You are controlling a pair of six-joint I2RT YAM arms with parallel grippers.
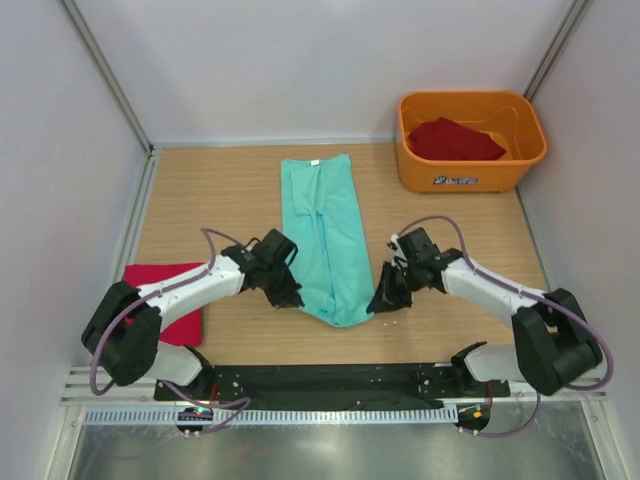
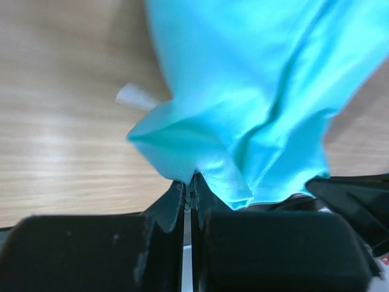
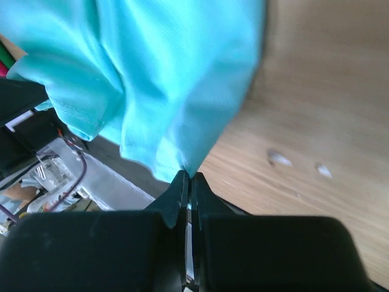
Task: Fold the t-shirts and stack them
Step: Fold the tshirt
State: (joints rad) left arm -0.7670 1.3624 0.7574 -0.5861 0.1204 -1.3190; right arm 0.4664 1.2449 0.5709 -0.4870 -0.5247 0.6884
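The t-shirt lies long, so next I will carry its held corner outward over the t-shirt with my right gripper and let go of it on the far part of the t-shirt, short of the neck label (image 1: 347, 199).
A mint-green t-shirt (image 1: 328, 235) lies folded into a long strip down the middle of the table, with its small white neck label at the far end. My left gripper (image 1: 291, 297) is shut on its near left corner (image 2: 188, 176). My right gripper (image 1: 380, 303) is shut on its near right corner (image 3: 185, 167). Both hold the near hem lifted a little off the wood. A folded deep red t-shirt (image 1: 172, 297) lies at the near left, partly under my left arm. Another red t-shirt (image 1: 455, 139) lies crumpled in the orange tub (image 1: 470, 170).
The orange tub stands at the far right corner. White walls enclose the wooden table on three sides. A black mounting rail (image 1: 320, 385) runs along the near edge between the arm bases.
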